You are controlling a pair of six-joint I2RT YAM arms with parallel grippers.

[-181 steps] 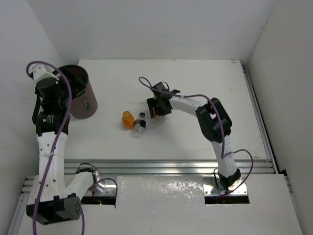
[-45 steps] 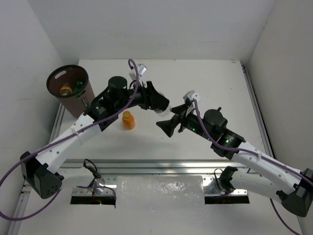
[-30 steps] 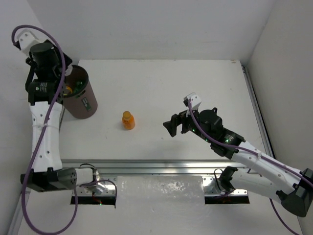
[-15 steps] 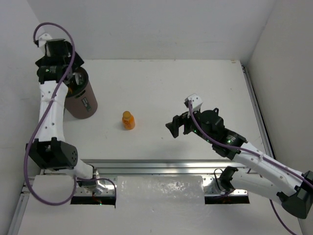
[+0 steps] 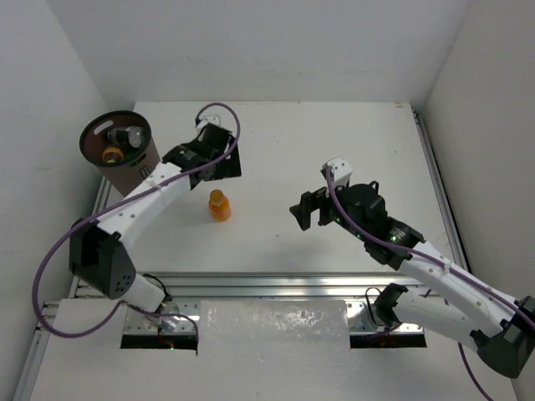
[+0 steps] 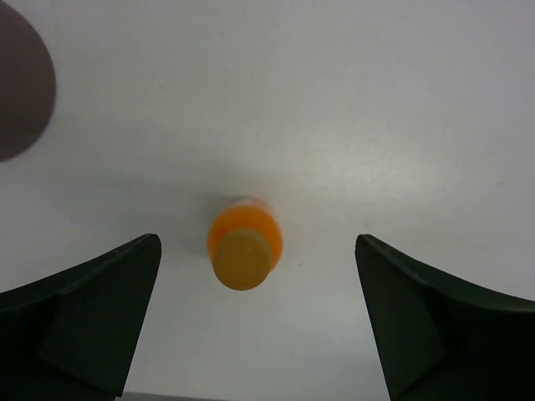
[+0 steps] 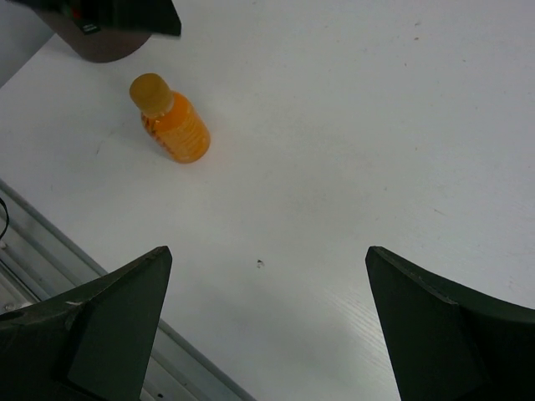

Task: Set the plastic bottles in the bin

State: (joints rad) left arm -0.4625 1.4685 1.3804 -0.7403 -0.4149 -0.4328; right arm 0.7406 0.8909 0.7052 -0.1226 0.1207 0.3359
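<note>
The orange bottle stands upright below the open fingers. Next, my left gripper comes down around its capped top (image 5: pixel 219 197) (image 6: pixel 242 259) and closes.
One orange plastic bottle (image 5: pixel 219 205) with a yellow-orange cap stands upright on the white table. In the left wrist view this bottle (image 6: pixel 244 248) sits below and between the wide-apart fingers of my left gripper (image 6: pixel 257 242), untouched. The left gripper (image 5: pixel 222 165) hovers just behind it, open and empty. The dark brown bin (image 5: pixel 142 171) stands at the far left with an orange-capped bottle (image 5: pixel 111 154) and a clear bottle (image 5: pixel 129 135) inside. My right gripper (image 5: pixel 306 212) hangs open and empty to the bottle's right. The right wrist view shows the bottle (image 7: pixel 171 125) far ahead on the left.
Bare tabletop lies under the right gripper (image 7: pixel 267 251). A metal rail (image 5: pixel 284 284) runs along the table's near edge. White walls close in the left, back and right sides. The bin's edge (image 6: pixel 21 83) shows at the left wrist view's upper left.
My left arm has swung from above the bin out to the table and now hovers over the orange bottle, jaws opened. A clear bottle now lies in the bin. The right arm rose well up from the table and shifted sideways.
</note>
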